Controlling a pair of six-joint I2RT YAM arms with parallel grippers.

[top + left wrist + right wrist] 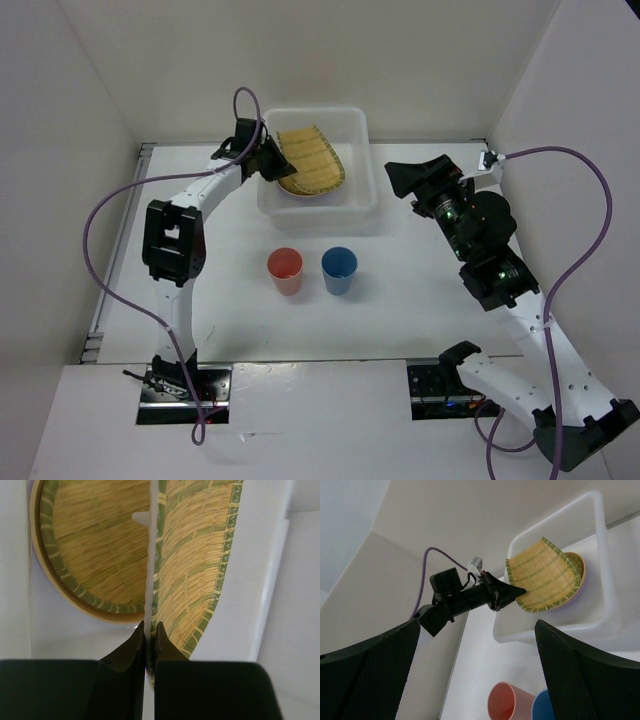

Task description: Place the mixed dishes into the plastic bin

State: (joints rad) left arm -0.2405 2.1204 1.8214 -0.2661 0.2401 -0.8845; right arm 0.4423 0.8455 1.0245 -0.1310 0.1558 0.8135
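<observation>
My left gripper lowers the tilted squarish tray toward the round woven tray [290, 187] [100, 550], which lies below inside the bin, and releases the pinched edge next.
My left gripper [272, 164] is over the plastic bin [360, 125], shut on the edge of the squarish yellow woven tray [312, 158], which it holds tilted inside. In the left wrist view the jaws [150, 626] pinch that tray's rim [200, 555]. Under it lie the round woven tray [95, 545], the orange-yellow plate's rim [60, 587] and a lilac sliver [34, 490]. The red cup [285, 270] and blue cup [339, 269] stand upright on the table in front of the bin. My right gripper [398, 178] is open and empty, raised to the right of the bin.
The right wrist view shows the bin [600, 580], the held tray [545, 575], the left gripper [512, 592] and both cups [507, 700] below. White walls close in the table on the left, back and right. A purple cable [100, 215] loops off the left arm.
</observation>
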